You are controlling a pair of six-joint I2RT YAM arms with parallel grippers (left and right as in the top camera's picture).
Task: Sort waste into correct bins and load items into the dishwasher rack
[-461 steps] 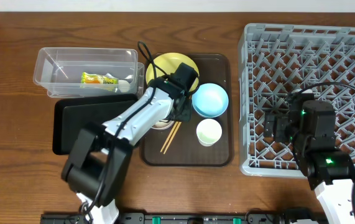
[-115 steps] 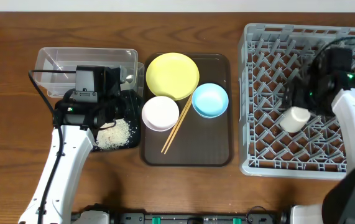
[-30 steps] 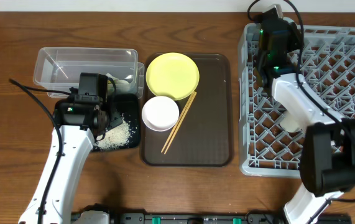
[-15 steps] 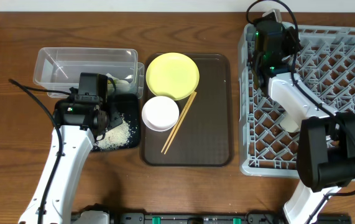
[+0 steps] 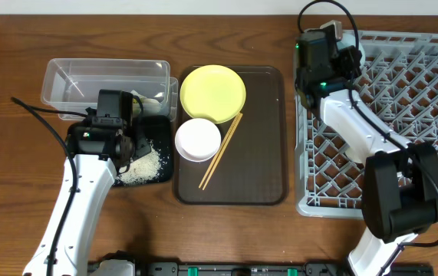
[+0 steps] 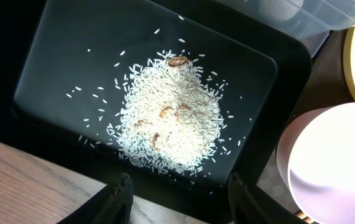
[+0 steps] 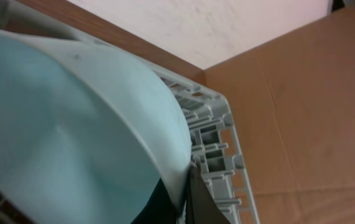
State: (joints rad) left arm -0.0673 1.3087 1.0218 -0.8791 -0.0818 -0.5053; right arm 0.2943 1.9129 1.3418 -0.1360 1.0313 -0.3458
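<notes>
My right gripper should move next toward the rack's far tray-side corner, which is to its left in the overhead view, and let go of the bowl. The bowl is already on edge.
A heap of white rice (image 6: 171, 121) lies in the shallow black tray (image 6: 53, 43). My left gripper (image 6: 180, 202) hangs open and empty over the tray's near edge, one finger on each side of the heap's foot. My right gripper (image 7: 186, 199) is shut on the rim of the light blue bowl (image 7: 59, 124), held on edge at the far left corner of the grey dishwasher rack (image 5: 403, 115). The yellow plate (image 5: 212, 92), the white bowl (image 5: 198, 139) and two chopsticks (image 5: 220, 151) sit on the brown serving tray (image 5: 261, 153). The snack wrapper is hidden.
The clear tub (image 5: 88, 77) stands behind the black tray, partly under my left arm. A brown cardboard surface (image 7: 314, 93) rises beyond the rack's right end. My right arm stretches across the rack's left half.
My right gripper has carried the light blue bowl from the brown serving tray to the rack's far left corner. The left arm has risen and moved from the serving tray to the black tray, which now holds rice.
</notes>
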